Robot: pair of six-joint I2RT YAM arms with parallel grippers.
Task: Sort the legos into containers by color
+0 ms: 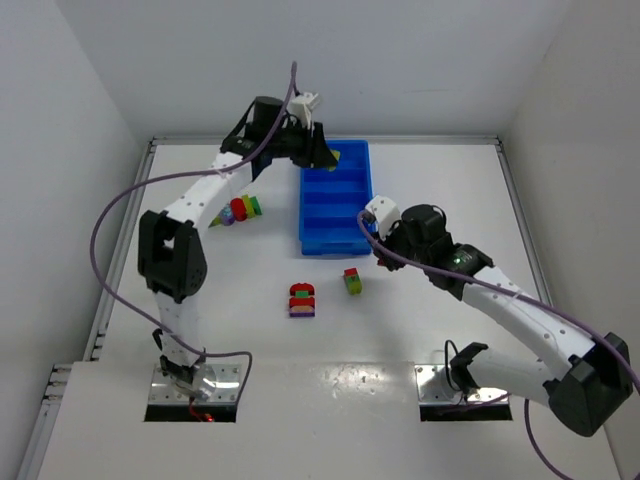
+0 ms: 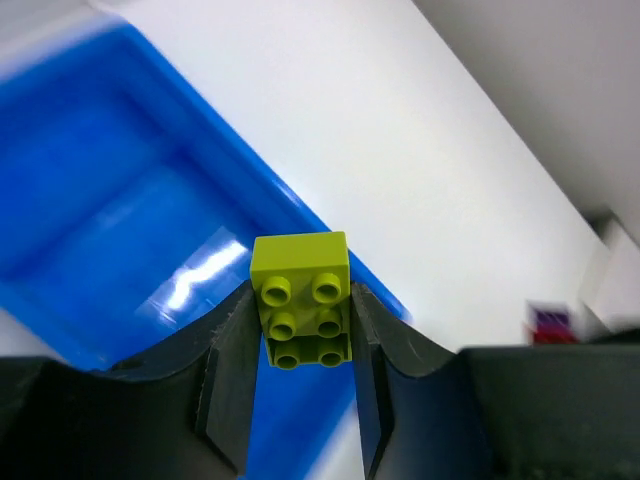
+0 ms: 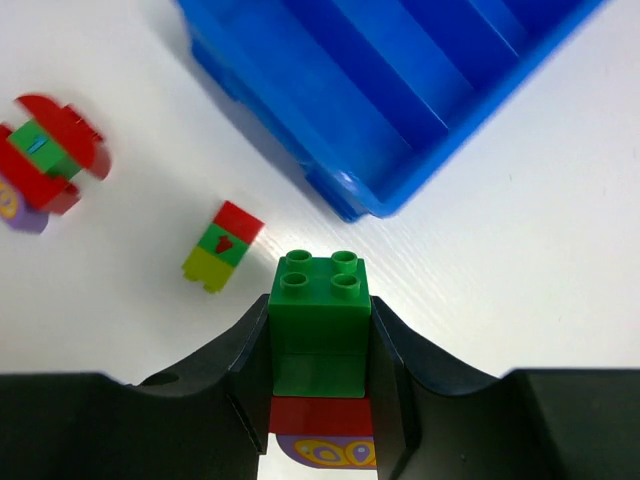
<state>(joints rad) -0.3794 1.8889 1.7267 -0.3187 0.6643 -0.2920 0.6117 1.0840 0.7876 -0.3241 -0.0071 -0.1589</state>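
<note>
My left gripper is still short of the tray's far section (image 1: 350, 152) (image 2: 85, 145), which is bare and to the gripper's upper left in the wrist view, so I will move it that way and down to release the lego.
The blue tray (image 1: 335, 215) lies lengthwise at the table's middle back, and its compartments look bare. My left gripper (image 1: 322, 155) is still short of the tray's far end, shut on a yellow-green lego (image 2: 300, 298) held above the tray's rim (image 2: 300, 215). My right gripper (image 1: 378, 238) is by the tray's near right corner (image 3: 345, 190), shut on a stack with a green lego (image 3: 320, 320) on top and red and purple pieces beneath. A red-green-yellow stack (image 1: 352, 281) and a red-green-purple cluster (image 1: 302, 300) lie on the table in front of the tray.
Another multicoloured cluster (image 1: 240, 210) lies left of the tray under the left arm. White walls enclose the table at the back and on both sides. In the right wrist view the small stack (image 3: 223, 246) and the red cluster (image 3: 45, 160) lie left of the tray.
</note>
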